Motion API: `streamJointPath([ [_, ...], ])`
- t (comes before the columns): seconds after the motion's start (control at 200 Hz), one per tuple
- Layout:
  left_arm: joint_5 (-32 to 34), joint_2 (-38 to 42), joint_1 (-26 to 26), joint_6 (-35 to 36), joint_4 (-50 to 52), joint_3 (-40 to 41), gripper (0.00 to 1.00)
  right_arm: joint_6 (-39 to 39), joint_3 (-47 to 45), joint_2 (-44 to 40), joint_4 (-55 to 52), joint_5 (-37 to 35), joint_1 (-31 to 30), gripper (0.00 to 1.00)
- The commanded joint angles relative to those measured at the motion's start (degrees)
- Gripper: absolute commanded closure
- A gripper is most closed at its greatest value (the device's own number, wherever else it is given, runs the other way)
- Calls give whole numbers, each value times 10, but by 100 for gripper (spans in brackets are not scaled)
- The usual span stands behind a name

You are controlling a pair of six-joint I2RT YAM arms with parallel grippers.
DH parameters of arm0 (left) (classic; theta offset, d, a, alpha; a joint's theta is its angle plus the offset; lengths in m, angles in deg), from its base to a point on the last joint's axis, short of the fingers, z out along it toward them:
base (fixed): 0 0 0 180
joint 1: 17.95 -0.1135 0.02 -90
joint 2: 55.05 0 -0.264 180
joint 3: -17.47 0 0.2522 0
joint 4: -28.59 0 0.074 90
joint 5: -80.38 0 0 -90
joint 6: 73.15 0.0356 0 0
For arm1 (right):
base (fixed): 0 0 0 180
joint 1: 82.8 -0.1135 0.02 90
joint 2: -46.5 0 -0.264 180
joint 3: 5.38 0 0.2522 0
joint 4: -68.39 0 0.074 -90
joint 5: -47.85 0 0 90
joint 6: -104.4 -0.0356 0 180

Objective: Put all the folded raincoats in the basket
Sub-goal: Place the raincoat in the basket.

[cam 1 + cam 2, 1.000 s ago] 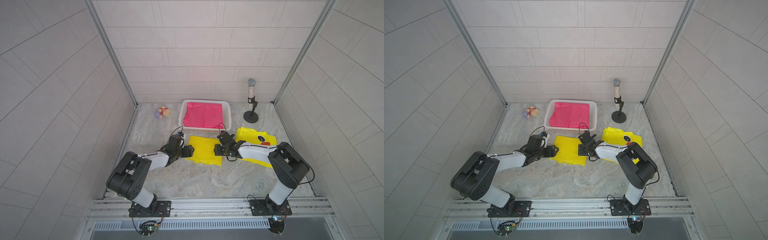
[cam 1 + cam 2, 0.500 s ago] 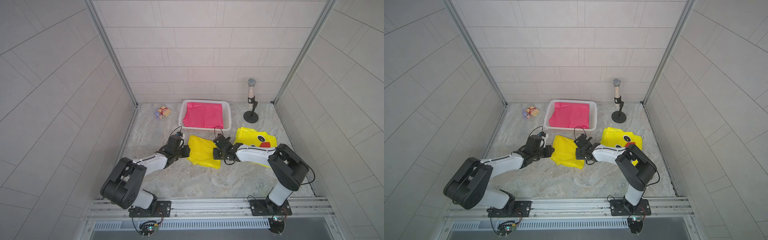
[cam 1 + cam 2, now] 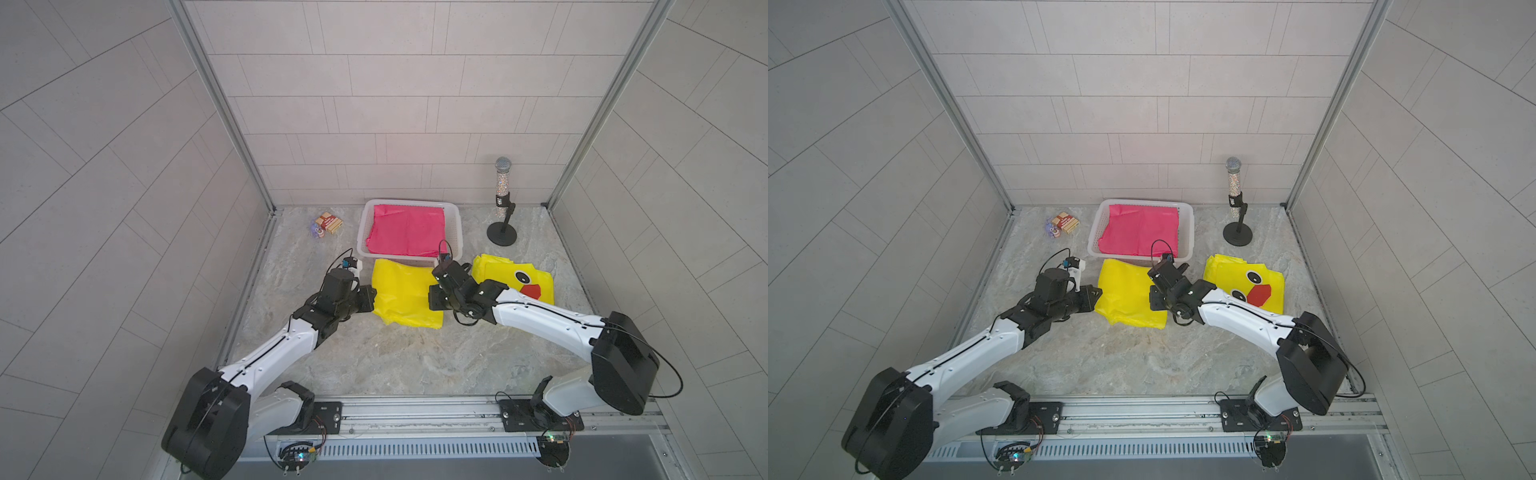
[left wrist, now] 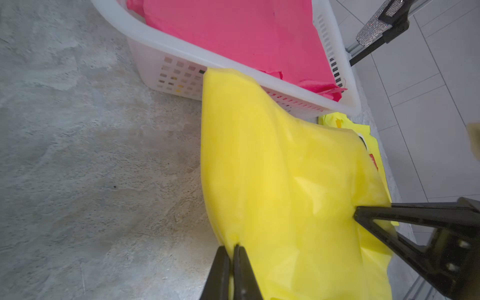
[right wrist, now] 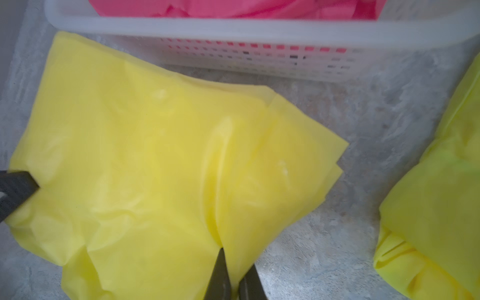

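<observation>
My left gripper will next carry the yellow raincoat's edge outward over the basket's rim and let it go onto the pink raincoat (image 3: 407,228) (image 4: 210,22), because the whole yellow raincoat is still outside the basket.
A folded yellow raincoat (image 3: 405,297) (image 3: 1129,293) hangs between my grippers just in front of the white basket (image 3: 364,232) (image 3: 1096,232). It is held up off the marble floor. My left gripper (image 3: 372,297) (image 4: 232,246) is shut on the raincoat's left edge. My right gripper (image 3: 432,297) (image 5: 235,259) is shut on its right edge, with the film pinched between the fingers. The basket's rim (image 4: 181,49) (image 5: 233,26) stands close behind the raincoat, and a folded pink raincoat (image 3: 407,228) fills the basket.
A second yellow raincoat with a duck face (image 3: 519,278) (image 3: 1246,282) lies right of my right arm. A glittery microphone on a black stand (image 3: 502,203) stands at the back right. A small box and toy (image 3: 328,222) sit at the back left. Tiled walls close in three sides.
Both grippers have closed on the yellow raincoat's side edges. The whole raincoat has been lifted off the floor between them.
</observation>
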Motion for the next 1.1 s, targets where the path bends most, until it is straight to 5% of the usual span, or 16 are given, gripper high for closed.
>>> streamJointPath([
  [0.0,20,15,3,-6,38,-39,96,23,37,-22,-32,-29,3,100],
  [0.275,72,-68,-9,12,77,-182,92,79,176,40,-57,29,84,100],
  [0.62,17,-267,-80,18,32,-341,95,120,334,208,-29,149,194,100],
  [0.78,71,-311,-80,46,0,-365,86,125,389,270,-21,172,218,100],
  [1.096,41,-429,-95,61,6,-466,84,121,469,358,-16,195,242,100],
])
